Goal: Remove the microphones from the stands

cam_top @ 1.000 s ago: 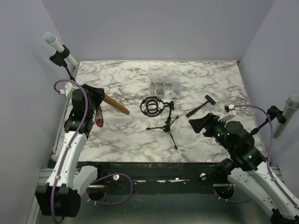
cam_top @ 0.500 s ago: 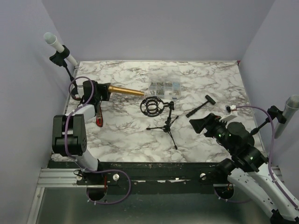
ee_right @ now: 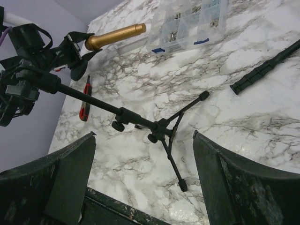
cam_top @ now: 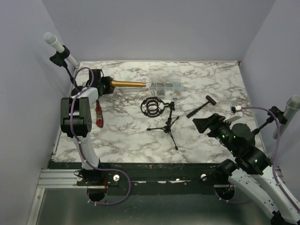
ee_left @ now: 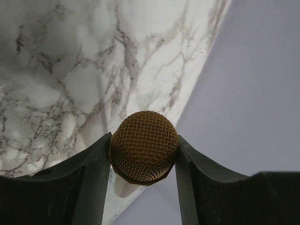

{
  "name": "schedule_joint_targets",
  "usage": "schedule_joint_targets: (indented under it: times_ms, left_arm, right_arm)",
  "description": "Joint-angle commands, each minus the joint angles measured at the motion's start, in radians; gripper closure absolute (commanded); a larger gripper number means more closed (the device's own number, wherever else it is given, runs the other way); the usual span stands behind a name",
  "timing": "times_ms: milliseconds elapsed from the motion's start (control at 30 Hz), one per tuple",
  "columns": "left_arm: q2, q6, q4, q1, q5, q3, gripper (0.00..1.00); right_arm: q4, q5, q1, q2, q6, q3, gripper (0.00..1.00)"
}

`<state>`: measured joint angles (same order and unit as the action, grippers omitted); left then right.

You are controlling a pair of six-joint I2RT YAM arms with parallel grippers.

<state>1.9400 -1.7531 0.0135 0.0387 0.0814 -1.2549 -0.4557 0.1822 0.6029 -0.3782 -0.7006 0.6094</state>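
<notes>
My left gripper should go down to the tabletop beside the compartment box next and let go of the microphone there.
The gold microphone is out of the stand and lies level in the air over the table's far left, handle pointing right. My left gripper is shut on its mesh head, a finger on each side. The black tripod stand with its empty ring-shaped shock mount rests at the table's middle. My right gripper is open and empty, right of the stand. In the right wrist view the stand lies just beyond the open gripper, and the microphone shows at the top left.
A clear compartment box sits behind the stand, close to the microphone's handle end. A black hammer-shaped tool lies at the right. A red-handled tool lies at the left edge. White tubes on clamps stand at the left wall and the right wall.
My left arm has carried the microphone back and down toward the far left, turning it level with the handle pointing right. The right gripper has shifted slightly right.
</notes>
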Motion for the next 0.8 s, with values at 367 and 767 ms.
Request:
schedule_joint_targets:
  times_ms: [367,767]
  left_arm:
    - [0.140,-0.046,-0.542,-0.015,-0.039,-0.265,1.00]
    - [0.148,-0.078,-0.583,-0.015,-0.059,-0.263,0.54]
  right_arm:
    - [-0.043,0.062,0.001,0.031,0.026,0.061,0.14]
    - [-0.047,0.083,0.001,0.045,0.025,0.066,0.15]
